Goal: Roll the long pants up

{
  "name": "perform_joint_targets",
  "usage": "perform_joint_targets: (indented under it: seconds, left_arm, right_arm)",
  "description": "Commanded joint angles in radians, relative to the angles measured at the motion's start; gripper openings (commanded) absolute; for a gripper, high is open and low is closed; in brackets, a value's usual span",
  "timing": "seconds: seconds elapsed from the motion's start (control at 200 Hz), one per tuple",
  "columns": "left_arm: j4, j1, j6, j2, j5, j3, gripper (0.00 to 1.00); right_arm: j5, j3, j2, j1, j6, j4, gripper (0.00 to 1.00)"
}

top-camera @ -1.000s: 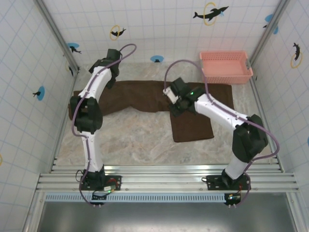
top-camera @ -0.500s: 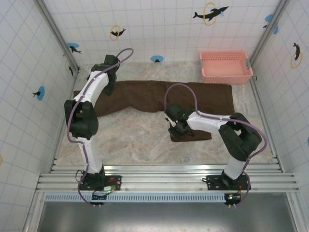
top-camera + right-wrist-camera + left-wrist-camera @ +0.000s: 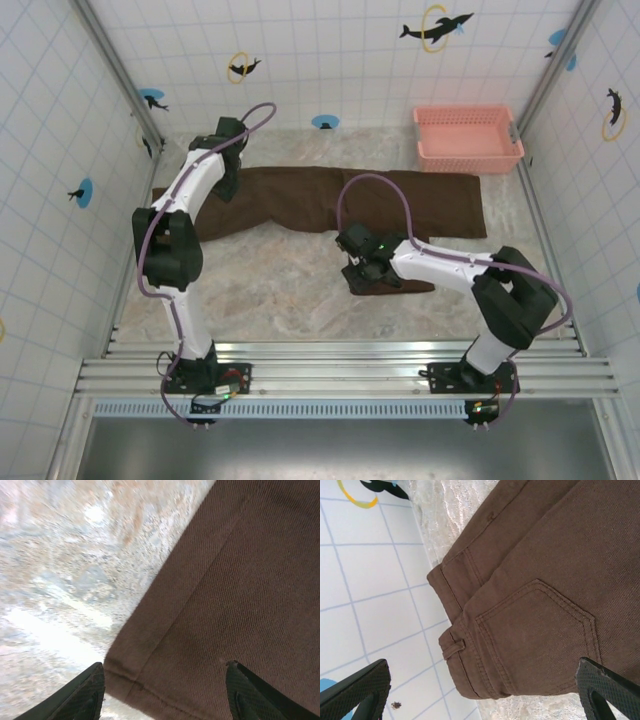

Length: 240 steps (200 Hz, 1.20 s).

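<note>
The right gripper moves down onto the near leg end's hem corner next, then closes.
The dark brown long pants [image 3: 300,195] lie flat across the far half of the table, waist at the left. One leg end turns toward me at the centre. My left gripper [image 3: 228,170] hovers open over the waist end. The left wrist view shows the waistband with a belt loop [image 3: 452,647] and a stitched back pocket [image 3: 540,630] between the spread fingers [image 3: 355,695]. My right gripper [image 3: 360,268] is low over the near leg end, open. Its fingers [image 3: 82,695] straddle the hem corner [image 3: 130,675], cloth on the right and bare table on the left.
A pink plastic basket [image 3: 468,138] stands at the back right, just beyond the pants' right end. Tiled walls [image 3: 60,200] close in on the left, back and right; the waistband nearly touches the left wall [image 3: 370,580]. Marbled tabletop [image 3: 270,290] lies open in front.
My right gripper has drawn back toward me and left along the near leg, ending low over its hem corner. The left arm has hardly moved.
</note>
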Motion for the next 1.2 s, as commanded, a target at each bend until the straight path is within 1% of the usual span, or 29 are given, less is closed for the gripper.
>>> perform_joint_targets:
  seconds: [0.0,0.18,0.325,0.44,0.51,0.53,0.631,0.676,0.721,0.741,0.761,0.831,0.886,1.011,1.101,1.196]
  left_arm:
    - [-0.011,-0.003,-0.016,-0.045,0.016,-0.012,0.97]
    - [-0.007,-0.003,-0.015,-0.048,0.026,-0.023,0.97]
    - [-0.004,-0.003,-0.017,-0.05,0.033,-0.032,0.97]
    - [-0.003,-0.003,-0.016,-0.046,0.034,-0.032,0.97]
    - [-0.003,-0.003,-0.015,-0.043,0.039,-0.032,0.97]
    - [-0.003,-0.004,-0.015,-0.042,0.039,-0.032,0.97]
    - [-0.005,-0.002,-0.013,-0.038,0.04,-0.029,0.97]
    - [-0.003,-0.003,-0.012,-0.039,0.034,-0.029,0.97]
    - [-0.003,-0.002,-0.008,-0.04,0.032,-0.03,0.97]
    - [-0.001,-0.003,-0.006,-0.042,0.032,-0.032,0.97]
    - [0.0,-0.004,-0.003,-0.042,0.029,-0.032,0.97]
    - [0.005,-0.004,0.001,-0.047,0.026,-0.036,0.97]
    - [0.008,-0.003,0.003,-0.048,0.026,-0.039,0.97]
    - [0.007,-0.003,0.006,-0.048,0.031,-0.041,0.97]
    - [0.01,-0.002,0.011,-0.048,0.029,-0.047,0.97]
    - [0.016,-0.003,0.017,-0.047,0.027,-0.054,0.97]
  right_arm:
    - [-0.019,0.011,-0.02,0.011,0.054,-0.039,0.66]
    - [-0.039,-0.014,0.029,0.034,0.074,-0.012,0.64]
    - [-0.037,0.003,0.087,0.06,0.078,-0.01,0.61]
    - [-0.012,0.006,0.145,0.074,0.089,-0.015,0.53]
    - [0.005,0.0,0.18,0.074,0.089,-0.011,0.5]
    - [0.015,-0.001,0.188,0.074,0.089,-0.01,0.48]
    - [0.073,-0.004,0.204,0.064,0.085,-0.026,0.26]
    - [0.12,-0.004,0.179,0.06,0.081,-0.05,0.12]
    - [0.186,-0.008,0.124,0.051,0.075,-0.086,0.03]
    - [0.208,-0.009,0.103,0.046,0.07,-0.096,0.0]
    - [0.238,-0.011,0.071,0.038,0.065,-0.113,0.0]
    - [0.33,-0.015,-0.05,-0.027,0.029,-0.168,0.0]
    - [0.351,-0.016,-0.148,-0.111,-0.015,-0.191,0.0]
    - [0.297,0.003,-0.305,-0.403,-0.119,-0.179,0.0]
    - [0.248,0.051,-0.333,-0.573,-0.177,-0.149,0.0]
    - [0.193,0.129,-0.275,-0.707,-0.234,-0.128,0.0]
